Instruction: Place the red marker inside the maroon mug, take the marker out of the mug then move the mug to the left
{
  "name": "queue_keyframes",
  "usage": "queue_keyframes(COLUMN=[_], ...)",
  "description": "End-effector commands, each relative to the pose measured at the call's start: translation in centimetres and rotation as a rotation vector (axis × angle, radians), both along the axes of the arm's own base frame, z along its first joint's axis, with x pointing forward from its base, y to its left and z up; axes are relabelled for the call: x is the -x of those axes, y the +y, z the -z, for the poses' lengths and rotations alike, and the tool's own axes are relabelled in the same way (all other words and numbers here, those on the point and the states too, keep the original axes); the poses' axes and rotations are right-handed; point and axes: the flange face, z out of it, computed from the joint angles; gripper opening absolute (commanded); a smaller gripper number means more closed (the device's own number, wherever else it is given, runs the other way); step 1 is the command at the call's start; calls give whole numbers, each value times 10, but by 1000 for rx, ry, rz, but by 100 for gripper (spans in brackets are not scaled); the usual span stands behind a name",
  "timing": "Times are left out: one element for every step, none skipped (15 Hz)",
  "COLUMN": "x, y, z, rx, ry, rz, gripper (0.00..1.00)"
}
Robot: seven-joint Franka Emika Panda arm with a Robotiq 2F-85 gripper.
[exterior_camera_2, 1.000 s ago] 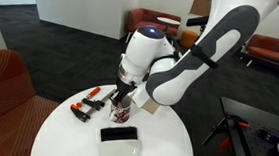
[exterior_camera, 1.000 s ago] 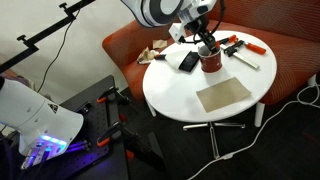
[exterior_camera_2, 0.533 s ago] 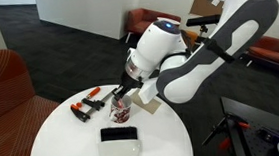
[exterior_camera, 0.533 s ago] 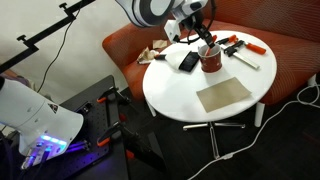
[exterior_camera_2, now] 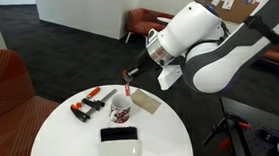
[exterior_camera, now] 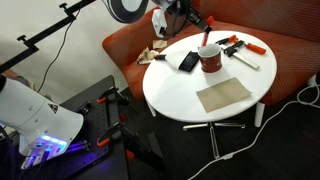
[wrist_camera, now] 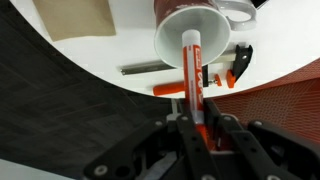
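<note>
Next, the gripper carries the marker [exterior_camera: 205,38] back and down and releases it, since bare tabletop between the tan mat and black device lies there.
The maroon mug [exterior_camera: 210,61] stands upright on the round white table [exterior_camera: 180,95], and also shows in another exterior view [exterior_camera_2: 121,113]. My gripper [exterior_camera: 199,22] hangs above it, shut on the red marker [exterior_camera: 205,38]. The marker [exterior_camera_2: 130,87] points down, its tip clear above the mug's rim. In the wrist view the marker [wrist_camera: 192,70] runs out from between my fingers [wrist_camera: 195,125] toward the mug's pale open inside [wrist_camera: 172,38], which lies directly below.
Orange-and-black clamps [exterior_camera: 236,44] [exterior_camera_2: 86,104] lie behind the mug. A white dustpan [exterior_camera: 246,60], a black-bristled brush and a tan mat [exterior_camera: 223,96] are on the table. A red sofa [exterior_camera: 290,55] curves behind it.
My gripper has risen from the mug's mouth, lifting the red marker up and out of the mug. The mug has stayed in place.
</note>
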Motion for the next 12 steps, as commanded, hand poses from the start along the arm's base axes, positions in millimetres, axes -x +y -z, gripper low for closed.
queue_keyframes(x=[37,44,50,57,62,68,72,78,81,84,87,89], y=[-5,-7,-9,-12,-17,-21,-25,-26,-26,-23,-18,-16], z=[-31,-35,-36,-36,-35,-32,-29,-25,-20,-14,-8,-1], rx=[-18,-25,-27,-30,-29,-32,-29,-35,-35,-40,-48,-49], ry=[-57,-49,-36,-6,20,49,77,111,145,179,213,242], rz=[-8,0,12,24,44,56,72,80,90,95,97,106], gripper=[5,5,5,5,5,5,5,5,5,5,5,5])
